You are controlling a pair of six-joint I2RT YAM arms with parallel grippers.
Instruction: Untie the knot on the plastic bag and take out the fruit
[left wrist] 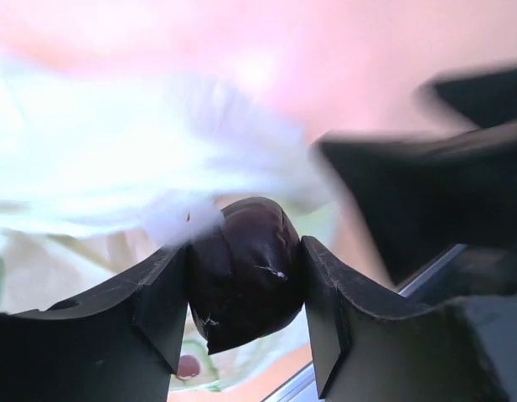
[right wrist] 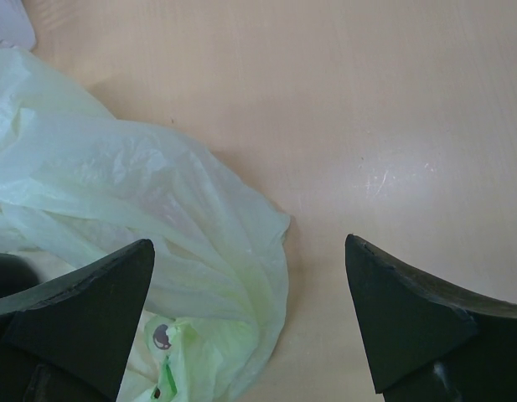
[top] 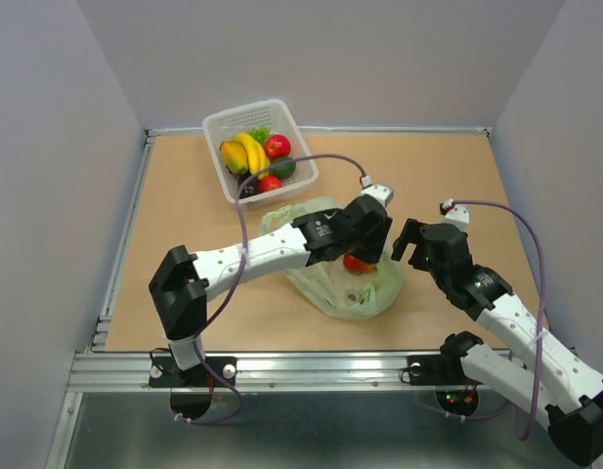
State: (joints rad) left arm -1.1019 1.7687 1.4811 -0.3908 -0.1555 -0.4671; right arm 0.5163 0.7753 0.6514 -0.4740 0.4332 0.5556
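I should next move my left gripper up, outward and to the left in the top view, over the white basket, to let go of the fruit where other fruit lies.
The pale green plastic bag [top: 332,285] lies slack and crumpled at the table's middle. No tied knot shows. My left gripper [top: 364,256] is over the bag's right part, shut on a small dark red fruit [top: 357,262]. In the left wrist view that fruit [left wrist: 245,251] sits squeezed between both fingers of the gripper [left wrist: 244,285], above the bag [left wrist: 116,167]. My right gripper [top: 409,250] is open and empty just right of the bag. In the right wrist view this gripper [right wrist: 250,251] frames the bag's edge [right wrist: 157,209]. A green print with a dark round spot [top: 355,293] shows on the bag.
A white basket [top: 293,119] stands at the back left. It holds a banana [top: 252,149], a yellow-orange fruit [top: 233,154], red ones [top: 277,147], a green one [top: 283,167] and a dark one. Grey walls enclose the table. A metal rail [top: 281,366] runs along the near edge.
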